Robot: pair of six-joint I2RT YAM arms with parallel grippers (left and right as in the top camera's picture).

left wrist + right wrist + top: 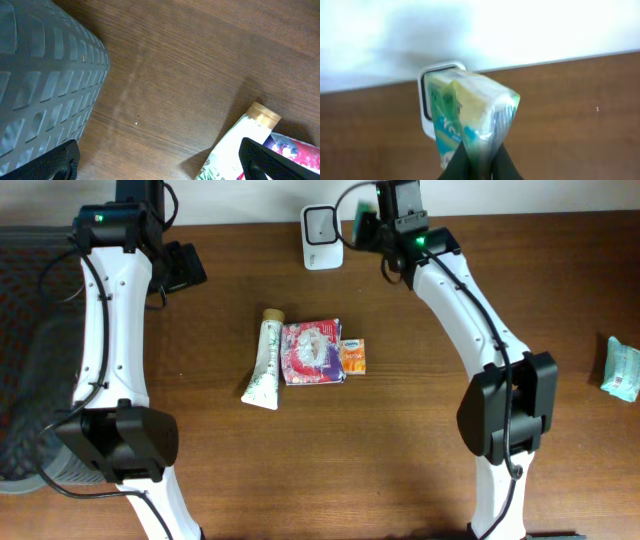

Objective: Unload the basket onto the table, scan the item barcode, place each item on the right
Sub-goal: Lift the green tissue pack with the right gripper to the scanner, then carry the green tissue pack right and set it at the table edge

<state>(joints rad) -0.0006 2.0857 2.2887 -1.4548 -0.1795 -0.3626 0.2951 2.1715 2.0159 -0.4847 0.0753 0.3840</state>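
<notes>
I will next swing my right gripper over the scanner, then move it across and down to the bare wood beside the teal packet and let go there, as that spot is clear.
My right gripper is shut on a green and yellow plastic packet, pinching its lower edge. The packet hangs just to the right of the white barcode scanner at the table's back edge. In the right wrist view the scanner shows only as a white frame behind the packet. My left gripper is open above bare wood, with nothing between its black fingers. The white tube lies just inside its right finger.
Mid-table lie a white tube, a red packet and a small orange packet, side by side. A teal packet sits at the right edge. A grey ribbed bin stands at the left.
</notes>
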